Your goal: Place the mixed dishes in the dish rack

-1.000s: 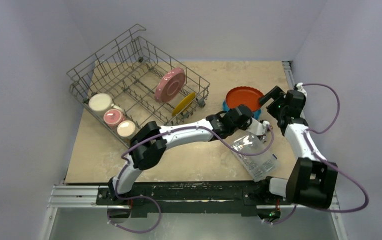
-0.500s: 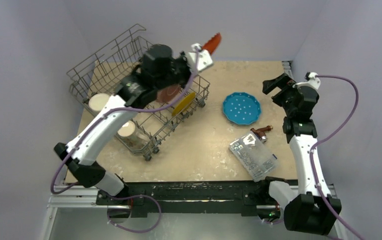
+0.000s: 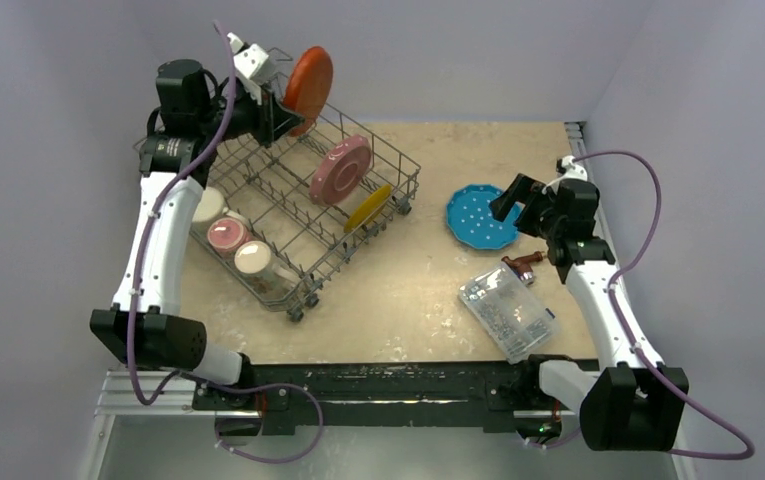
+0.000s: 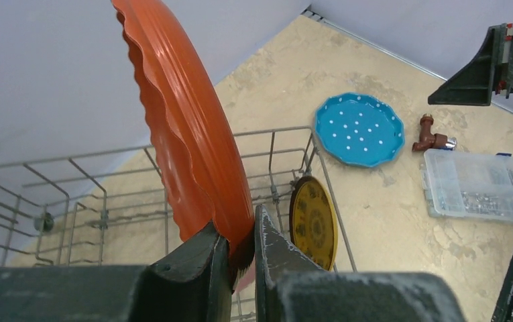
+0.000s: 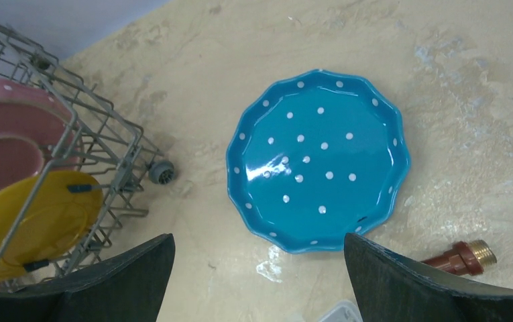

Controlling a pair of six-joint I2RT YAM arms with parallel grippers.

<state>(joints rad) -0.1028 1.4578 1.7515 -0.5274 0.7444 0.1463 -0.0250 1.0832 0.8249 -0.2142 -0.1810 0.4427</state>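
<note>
I need to move my left gripper down next toward the empty rack slots beside the pink plate (image 3: 340,168) and let go of the red-orange plate (image 3: 308,82) there, because those slots lie below.
My left gripper (image 3: 276,108) is shut on the rim of the red-orange plate (image 3: 308,82) and holds it upright, high over the far side of the grey wire dish rack (image 3: 353,240). The left wrist view shows both fingers clamping that plate (image 4: 186,134). In the rack stand a pink plate (image 3: 340,168), a small yellow plate (image 3: 368,207) and three mugs: cream (image 3: 208,205), pink (image 3: 226,235), cream (image 3: 254,258). The blue dotted plate (image 3: 482,216) lies flat on the table right of the rack. My right gripper (image 3: 516,195) is open and empty, high above the blue plate's (image 5: 317,161) right side.
A clear plastic box of metal parts (image 3: 508,312) lies near the right front. A small reddish-brown fitting (image 3: 524,263) lies between it and the blue plate. The rack's wheeled corner (image 5: 161,172) is left of the blue plate. Walls close in on three sides.
My left arm lifted the red-orange plate off the blue plate and carried it left, up over the rack's far side. My right gripper drew back, then moved toward the blue plate.
</note>
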